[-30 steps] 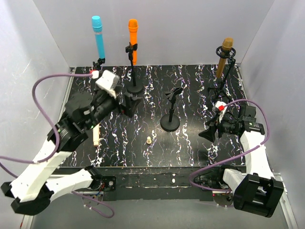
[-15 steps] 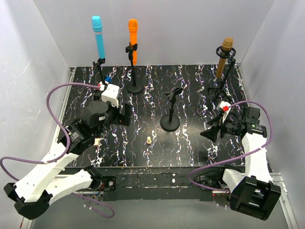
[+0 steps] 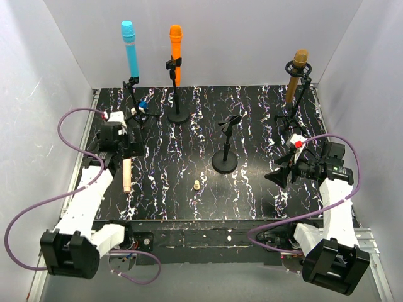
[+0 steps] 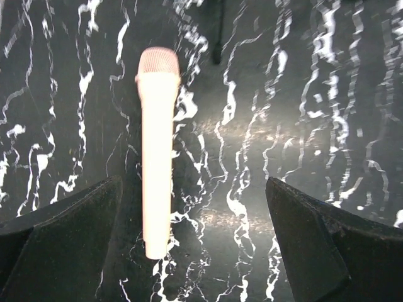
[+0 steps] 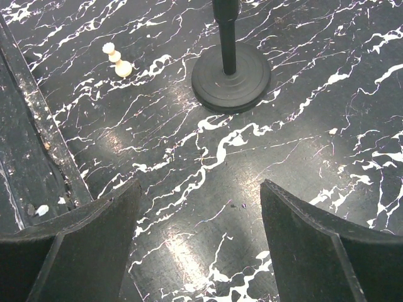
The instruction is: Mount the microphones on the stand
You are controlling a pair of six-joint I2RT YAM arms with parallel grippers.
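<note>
The pink microphone's handle [image 3: 127, 162] [image 4: 157, 121] lies well below my fingers and off-center, so my left gripper should lower and shift toward it, straddling it near the microphone's head.
The pale pink microphone [image 4: 157, 151] lies flat on the black marbled table [image 3: 252, 126], at the left [image 3: 126, 176]. My left gripper [image 3: 128, 151] hangs over its far end, open and empty. In the left wrist view the left gripper [image 4: 192, 182] has the pink shaft just inside its left finger [image 4: 69, 239], and I cannot tell whether they touch. The light blue [image 3: 130, 47], orange [image 3: 175, 47] and golden-brown [image 3: 297, 75] microphones stand clipped in stands along the back. An empty stand [image 3: 225, 143] is at mid-table. My right gripper [image 3: 278, 176] is open and empty, well above the table [image 5: 200, 184].
A tiny beige peg [image 3: 197, 185] stands near the front, left of the empty stand's round base [image 5: 231, 78]. The table's raised front edge [image 5: 38, 126] runs beside my right gripper. White walls close in three sides. Purple cables loop from both arms.
My left arm has swung down and to the left from near the orange microphone's stand, and now hangs over the pink microphone. The right arm has barely moved.
</note>
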